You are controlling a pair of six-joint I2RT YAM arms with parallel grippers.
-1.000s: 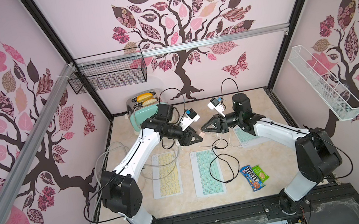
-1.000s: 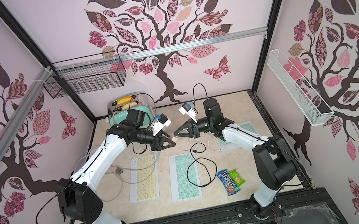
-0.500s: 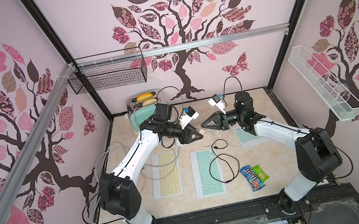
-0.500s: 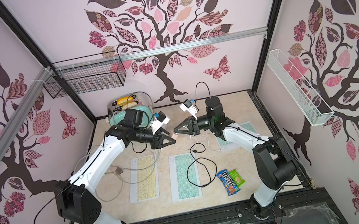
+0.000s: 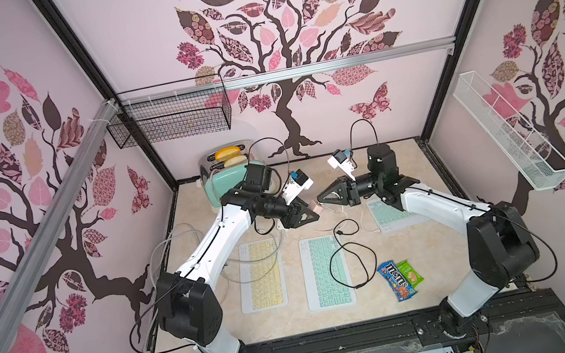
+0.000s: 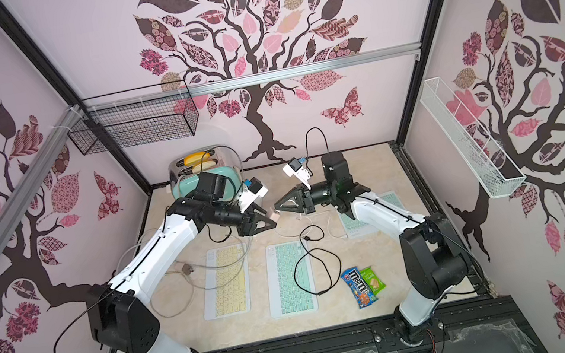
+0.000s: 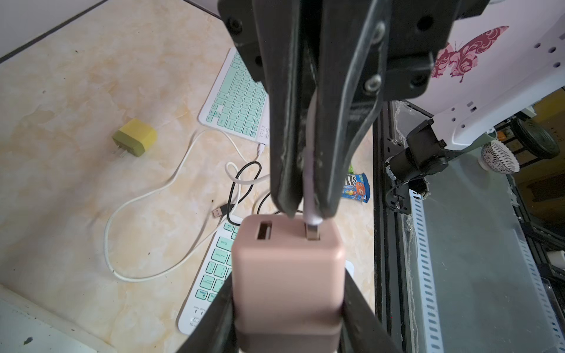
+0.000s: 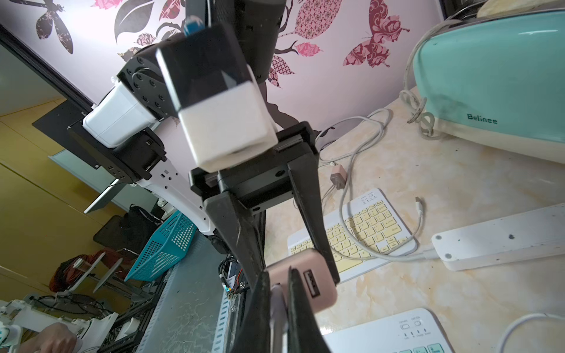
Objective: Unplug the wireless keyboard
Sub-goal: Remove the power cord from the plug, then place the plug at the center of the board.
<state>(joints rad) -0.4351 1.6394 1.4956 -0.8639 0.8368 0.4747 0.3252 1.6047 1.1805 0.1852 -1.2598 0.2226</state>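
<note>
My left gripper lowers the pink block (image 7: 287, 253) onto the bare tabletop between the white power strip and the yellow-green charger next and releases it there.
Above the table's back middle, my left gripper (image 5: 312, 215) is shut on a pink charger block (image 7: 287, 253), also seen in a top view (image 6: 274, 215). My right gripper (image 5: 320, 197) meets it head on, shut on the pale cable plug (image 7: 312, 218) that sits in one of the block's two ports. In the right wrist view the plug (image 8: 278, 302) is pinched between my right gripper's fingers (image 8: 264, 293). Three keyboards lie below: yellow (image 5: 261, 275), mint in the middle (image 5: 325, 272), and mint on the right (image 5: 395, 212) with a white cable (image 5: 363, 220) beside it.
A loose black cable (image 5: 347, 264) loops over the middle keyboard. Candy packets (image 5: 397, 279) lie front right. A mint toaster (image 5: 224, 179) stands back left. A yellow-green charger (image 7: 134, 142) and a white power strip (image 8: 501, 238) lie on the table.
Both arms have shifted only slightly. Both grips are unchanged, and the plug is still in the block.
</note>
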